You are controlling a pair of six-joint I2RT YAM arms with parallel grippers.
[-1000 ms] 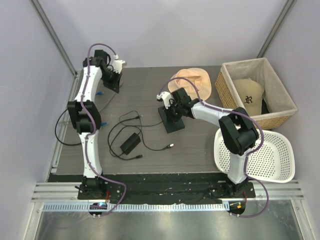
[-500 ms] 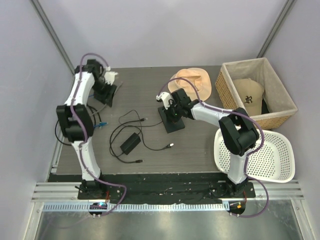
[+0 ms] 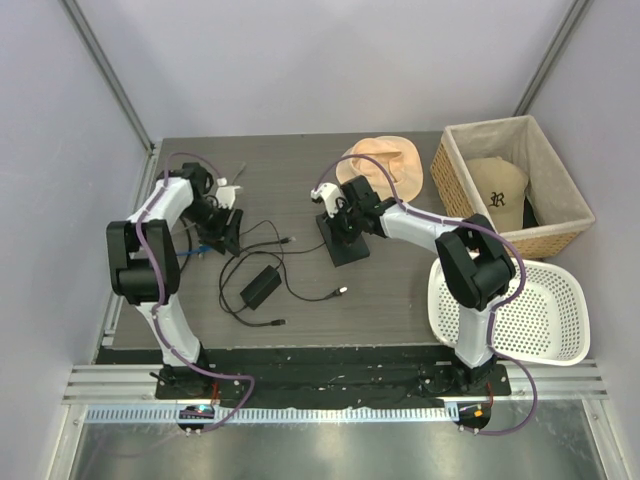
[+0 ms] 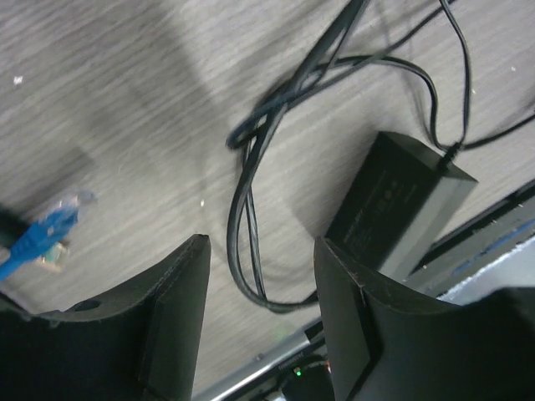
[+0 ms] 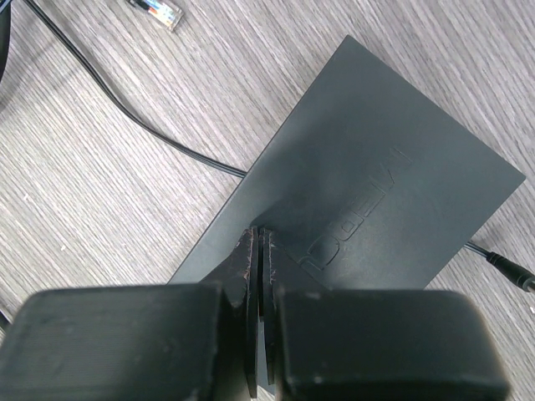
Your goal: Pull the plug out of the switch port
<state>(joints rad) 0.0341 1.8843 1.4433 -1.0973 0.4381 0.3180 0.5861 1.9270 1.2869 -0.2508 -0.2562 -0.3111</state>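
My left gripper will move down onto the part of the black cable just beside the crossing point(image 3: 236, 259) point(image 4: 240, 194) and close there, because the black cable already runs between my open fingers.
The plug point(image 4: 57, 224) on its bright-blue cable lies loose on the table, left of my left gripper's fingers point(image 4: 180, 309) and not touching them. From above, the plug point(image 3: 204, 246) sits just left of my left gripper point(image 3: 226, 226). My left gripper point(image 4: 261, 251) is open with only table and black cable point(image 4: 251, 225) between its fingers. The black switch box point(image 3: 343, 241) lies mid-table. My right gripper point(image 5: 261, 240) is shut, its tips pressed on the box's top point(image 5: 393, 175). The switch port is not visible in any view.
A black adapter brick point(image 3: 260, 287) with looping black leads lies near the left arm, its silver-tipped plug point(image 3: 343, 291) toward the centre. A clear connector point(image 5: 159, 10) lies left of the box. A peach hat point(image 3: 385, 160), a wicker basket point(image 3: 455, 175) and a white basket point(image 3: 560, 345) stand at the right.
My left arm swung from the far left corner back toward the middle and its gripper went from shut to open. The right arm stayed pressed on the box.
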